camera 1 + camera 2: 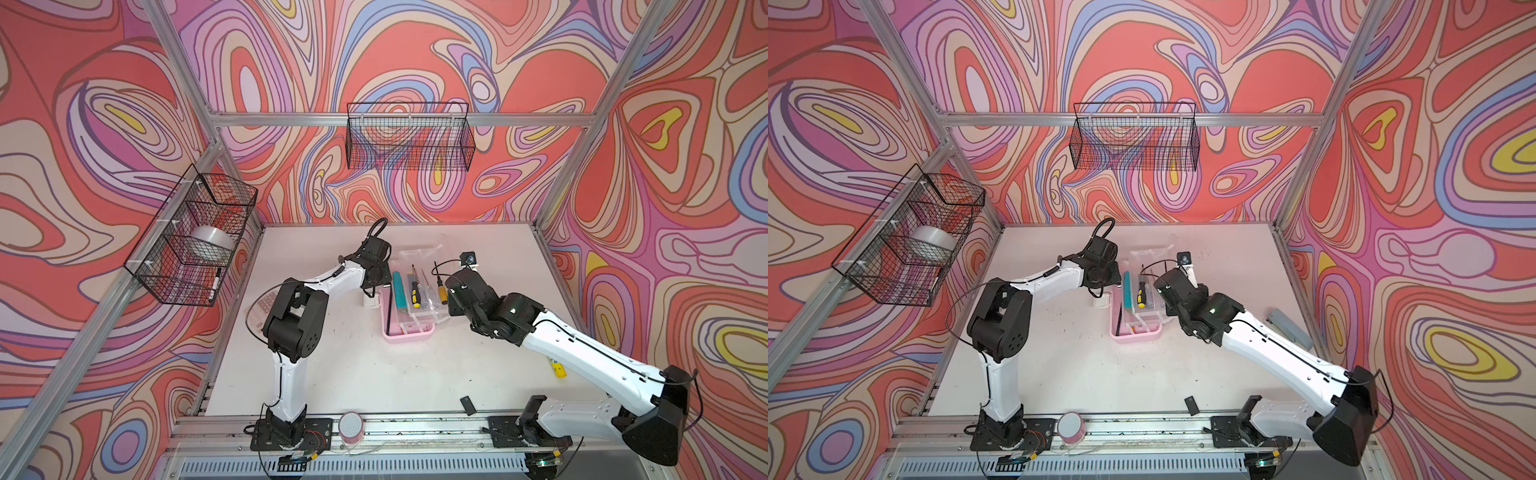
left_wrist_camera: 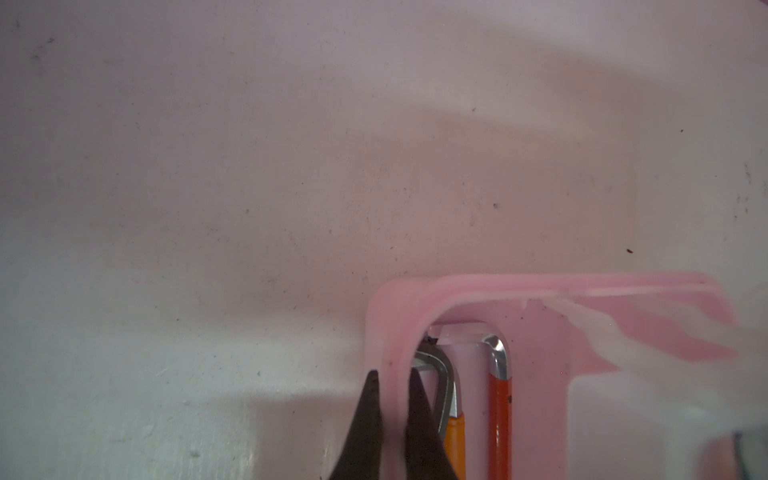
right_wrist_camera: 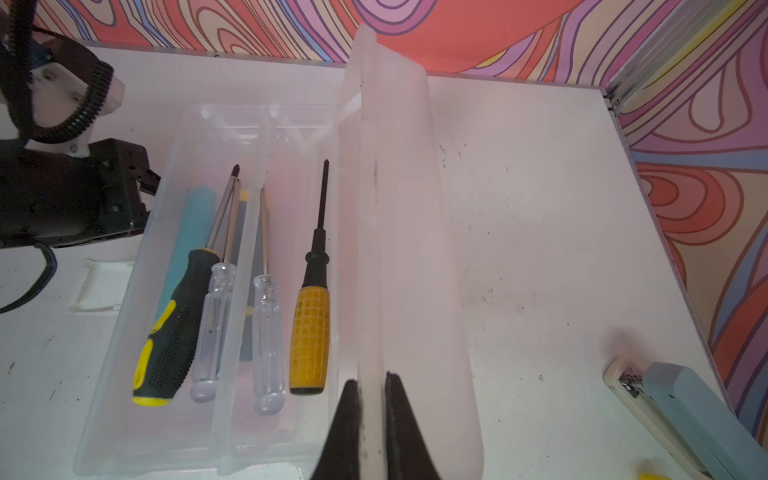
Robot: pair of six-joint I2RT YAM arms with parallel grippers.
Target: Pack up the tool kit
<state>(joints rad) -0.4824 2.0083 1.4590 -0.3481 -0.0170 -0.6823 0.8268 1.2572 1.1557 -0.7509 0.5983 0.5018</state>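
Observation:
The clear lid in my right gripper needs to go left over the pink box (image 1: 409, 334) next, toward my left gripper. Then I need to release the lid's side, so that the lid can come down shut on the box.
The pink tool kit box (image 1: 409, 334) (image 1: 1136, 333) lies mid-table, its clear tray sticking out to the right. My right gripper (image 3: 371, 380) is shut on the clear lid's side. At the box's left side, my left gripper (image 2: 392, 374) is shut on the pink wall (image 2: 540, 286). Two orange-handled hex keys (image 2: 498, 365) lie inside the box by that wall. The clear tray (image 3: 137, 332), partly over the box, holds a yellow-black screwdriver (image 3: 174, 324), two clear-handled ones (image 3: 268, 332) and a yellow-handled one (image 3: 311, 332). A teal utility knife (image 3: 191, 232) (image 1: 400, 291) lies under the tray.
A grey-blue stapler (image 3: 685, 415) (image 1: 1289, 326) lies at the right table edge, a yellow glue stick (image 1: 557, 368) beside my right arm. A calculator (image 1: 266, 309) sits under my left arm. A small black piece (image 1: 468, 405) and a pink roll (image 1: 351, 426) are at the front. Wire baskets (image 1: 409, 139) hang on the walls.

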